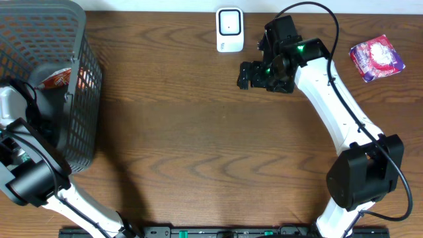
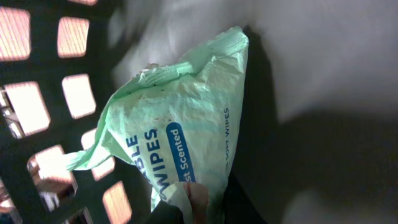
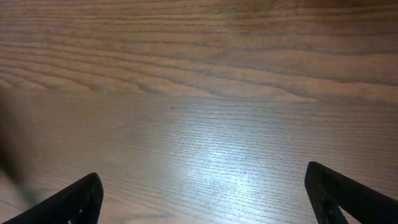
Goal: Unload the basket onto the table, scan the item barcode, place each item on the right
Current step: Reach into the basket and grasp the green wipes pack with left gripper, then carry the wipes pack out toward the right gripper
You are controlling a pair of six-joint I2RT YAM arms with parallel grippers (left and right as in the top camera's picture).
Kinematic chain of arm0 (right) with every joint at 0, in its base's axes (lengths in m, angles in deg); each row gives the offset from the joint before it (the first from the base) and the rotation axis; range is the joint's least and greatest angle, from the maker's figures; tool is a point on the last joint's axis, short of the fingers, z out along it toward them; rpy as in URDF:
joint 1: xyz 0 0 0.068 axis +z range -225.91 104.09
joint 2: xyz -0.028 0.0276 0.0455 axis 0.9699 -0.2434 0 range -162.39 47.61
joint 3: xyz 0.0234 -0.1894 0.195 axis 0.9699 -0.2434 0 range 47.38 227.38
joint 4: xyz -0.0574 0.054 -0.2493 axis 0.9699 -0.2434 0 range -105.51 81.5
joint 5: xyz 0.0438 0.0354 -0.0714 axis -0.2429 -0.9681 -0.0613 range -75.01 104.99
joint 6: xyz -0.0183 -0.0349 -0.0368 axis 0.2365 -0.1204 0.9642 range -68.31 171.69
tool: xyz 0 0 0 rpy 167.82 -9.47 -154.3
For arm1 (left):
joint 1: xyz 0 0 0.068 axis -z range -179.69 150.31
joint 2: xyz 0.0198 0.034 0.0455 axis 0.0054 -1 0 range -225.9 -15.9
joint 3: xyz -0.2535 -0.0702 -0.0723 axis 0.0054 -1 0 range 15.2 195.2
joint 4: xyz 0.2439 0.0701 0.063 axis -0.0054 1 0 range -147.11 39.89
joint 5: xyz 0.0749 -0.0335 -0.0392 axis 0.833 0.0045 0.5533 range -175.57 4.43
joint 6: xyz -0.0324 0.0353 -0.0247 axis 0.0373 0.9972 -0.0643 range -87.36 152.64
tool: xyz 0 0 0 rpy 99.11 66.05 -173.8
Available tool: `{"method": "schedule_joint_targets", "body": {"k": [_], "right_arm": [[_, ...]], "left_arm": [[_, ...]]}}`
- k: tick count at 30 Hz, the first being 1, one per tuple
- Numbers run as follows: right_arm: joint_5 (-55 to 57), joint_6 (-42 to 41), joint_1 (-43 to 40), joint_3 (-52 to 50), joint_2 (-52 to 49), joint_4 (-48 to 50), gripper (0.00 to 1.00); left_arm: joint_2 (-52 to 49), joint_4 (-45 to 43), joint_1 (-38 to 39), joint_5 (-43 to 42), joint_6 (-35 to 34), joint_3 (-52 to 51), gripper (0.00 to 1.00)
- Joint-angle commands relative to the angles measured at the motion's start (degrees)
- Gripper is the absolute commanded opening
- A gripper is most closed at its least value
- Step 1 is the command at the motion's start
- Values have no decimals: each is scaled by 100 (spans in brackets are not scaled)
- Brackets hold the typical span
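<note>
The pack in my left gripper goes up over the basket's mesh side next, then down onto the wood before the scanner, since that spot lies clear.
A pale green pack of wipes (image 2: pixel 180 124) with blue lettering lies inside the dark mesh basket (image 1: pixel 39 26) at the table's left end. My left gripper (image 2: pixel 202 205) reaches down into that basket and is shut on the pack's lower edge, pinching the wrapper. No barcode shows on the pack's visible face. The white scanner (image 1: pixel 229 29) stands at the back middle of the table. My right gripper (image 1: pixel 246 75) hovers just right of and in front of the scanner, open, with only bare wood between its fingers (image 3: pixel 81 199).
A pink and purple packet (image 1: pixel 376 57) lies at the back right. A red and white item (image 1: pixel 56 79) shows in the basket beside my left arm. The basket's mesh wall (image 2: pixel 37 112) closes in on the left gripper.
</note>
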Motion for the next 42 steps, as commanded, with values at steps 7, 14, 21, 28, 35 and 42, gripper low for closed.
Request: {"method": "schedule_joint_targets", "body": {"k": [7, 14, 21, 28, 35, 42], "right_arm": [[22, 92, 24, -13, -4, 4, 99], [22, 90, 24, -13, -4, 2, 99], [22, 92, 24, -13, -4, 2, 99], [22, 90, 24, -13, -4, 2, 99], [22, 92, 24, -13, -4, 2, 99], [22, 92, 24, -13, -4, 4, 99]], "left_arm": [[2514, -544, 15, -1963, -15, 815, 7], [4024, -1552, 579, -3797, 133, 815, 7], [4358, -1421, 2616, -3733, 1491, 791, 7], [3654, -804, 4463, -3228, 1755, 599, 7], [2474, -686, 5519, -3233, 1768, 599, 7], [1506, -686, 5989, -3239, 1700, 599, 44]]}}
